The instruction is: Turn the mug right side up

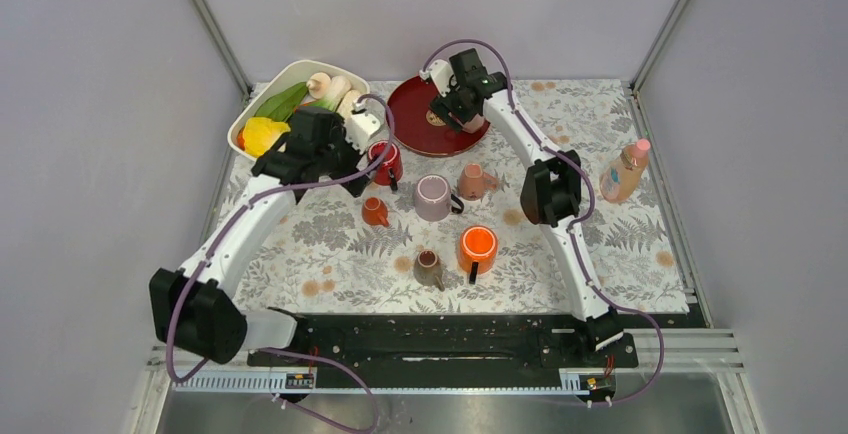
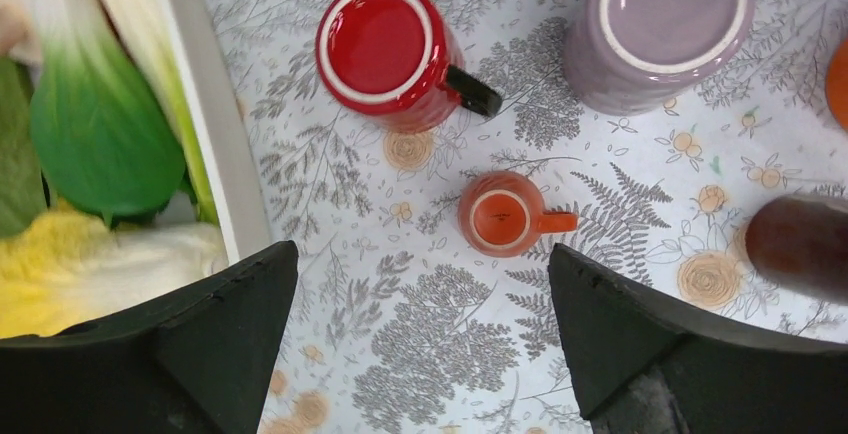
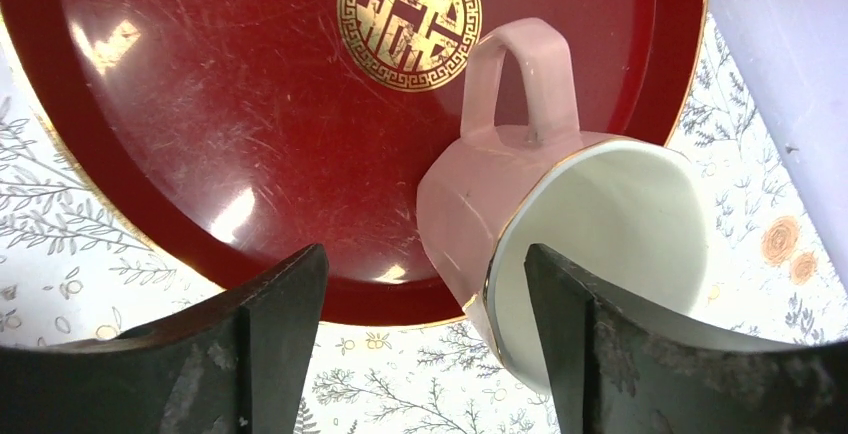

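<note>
The red mug's black handle is below my left gripper and to its right in the top view, so I should turn the gripper next and lower it onto the handle.
A pale pink mug [image 3: 560, 214] stands upright on the dark red plate [image 3: 230, 104], white mouth toward the camera, handle pointing up in the right wrist view. My right gripper [image 3: 425, 254] is open just above it. The mug's near rim sits between the fingers, and the right finger [image 3: 620, 344] crosses its mouth. In the top view this gripper [image 1: 447, 114] is over the plate [image 1: 415, 104]. My left gripper [image 2: 422, 254] is open and empty above the cloth. A red mug [image 2: 385, 49], a purple mug [image 2: 665, 24] and a small orange cup [image 2: 505, 214] stand upside down ahead of it.
A white tray [image 1: 300, 69] of vegetables stands at the back left, its wall [image 2: 215, 144] close to my left finger. A terracotta mug [image 1: 474, 182], an upside-down orange mug [image 1: 478, 246] and a brown mug [image 1: 428, 267] stand mid-table. A bottle [image 1: 625, 169] stands at the right.
</note>
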### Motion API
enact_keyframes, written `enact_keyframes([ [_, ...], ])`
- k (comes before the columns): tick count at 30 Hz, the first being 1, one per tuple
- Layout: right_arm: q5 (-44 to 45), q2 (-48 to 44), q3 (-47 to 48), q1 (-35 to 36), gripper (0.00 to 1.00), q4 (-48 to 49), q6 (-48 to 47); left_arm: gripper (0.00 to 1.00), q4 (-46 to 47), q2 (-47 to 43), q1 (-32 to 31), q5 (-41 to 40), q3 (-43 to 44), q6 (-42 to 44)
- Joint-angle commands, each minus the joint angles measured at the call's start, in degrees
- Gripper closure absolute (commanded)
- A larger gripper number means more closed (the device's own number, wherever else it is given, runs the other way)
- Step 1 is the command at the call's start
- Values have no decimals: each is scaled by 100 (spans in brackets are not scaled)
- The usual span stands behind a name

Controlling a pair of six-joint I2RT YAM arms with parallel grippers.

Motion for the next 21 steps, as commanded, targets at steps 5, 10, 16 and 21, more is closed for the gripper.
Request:
enact_keyframes([
  [5,-671,-1933,-1038,17,1,624,570,10,-1093,1562,-847,242,1607,3589],
  [10,-683,-2890,-1772,-43,0,580,1047,17,-1204,2234,-1336,-376,1504,5850],
  [16,-657,-4049,-3358,-459,1,1037,1746,29,-1043,2845,-1359,-648,1640,7143],
  [21,-929,-4977,-4925,-730,1,1948,1873,29,-662,3185,-1364,-963,1263,7888],
])
